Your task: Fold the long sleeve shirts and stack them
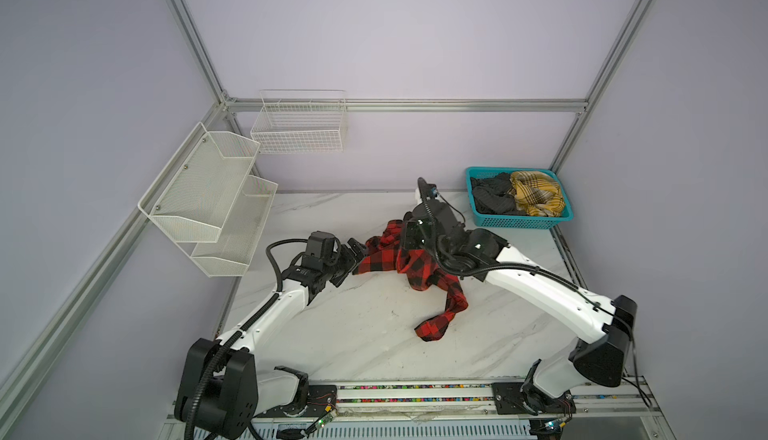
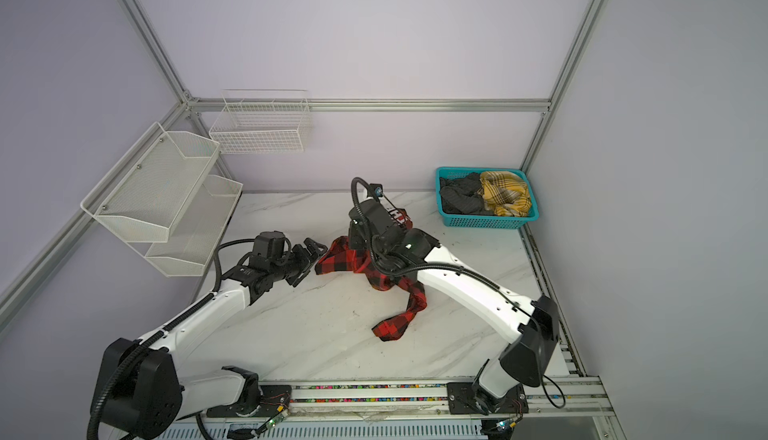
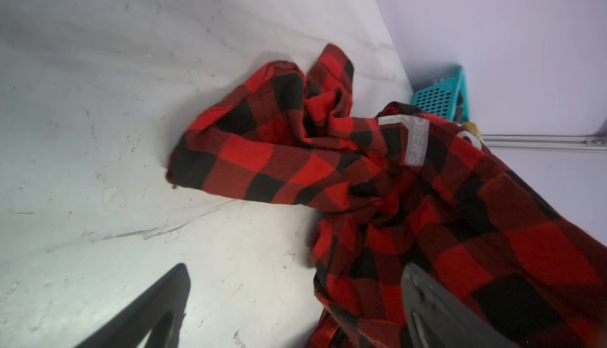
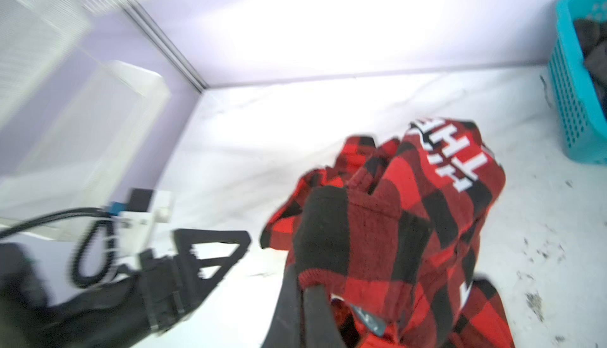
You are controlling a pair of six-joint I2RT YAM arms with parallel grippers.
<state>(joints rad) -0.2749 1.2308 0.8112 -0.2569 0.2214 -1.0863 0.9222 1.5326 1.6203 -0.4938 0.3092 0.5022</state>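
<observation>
Bare tabletop lies between my right gripper and the teal basket. My right gripper will next pull the crumpled shirt across toward the basket's near corner and let it go.
A red-and-black check long sleeve shirt (image 1: 415,267) (image 2: 345,261) lies crumpled mid-table, one sleeve (image 1: 436,326) trailing toward the front. White block letters (image 4: 450,156) show on a raised fold. My right gripper (image 4: 303,285) is shut on a bunch of this shirt (image 4: 410,231), and the wrist hides the jaws in both top views. At the shirt's left edge (image 3: 295,156), my left gripper (image 1: 351,263) (image 3: 295,274) stands open, with cloth reaching in beside one finger. A yellow plaid shirt (image 1: 536,193) and a dark grey one (image 1: 494,199) lie in the basket.
The teal basket (image 1: 523,222) (image 2: 490,222) sits in the back right corner. White mesh shelves (image 1: 208,193) hang on the left wall, and a wire basket (image 1: 299,126) hangs on the back wall. Bare marble table (image 1: 332,334) shows at the front.
</observation>
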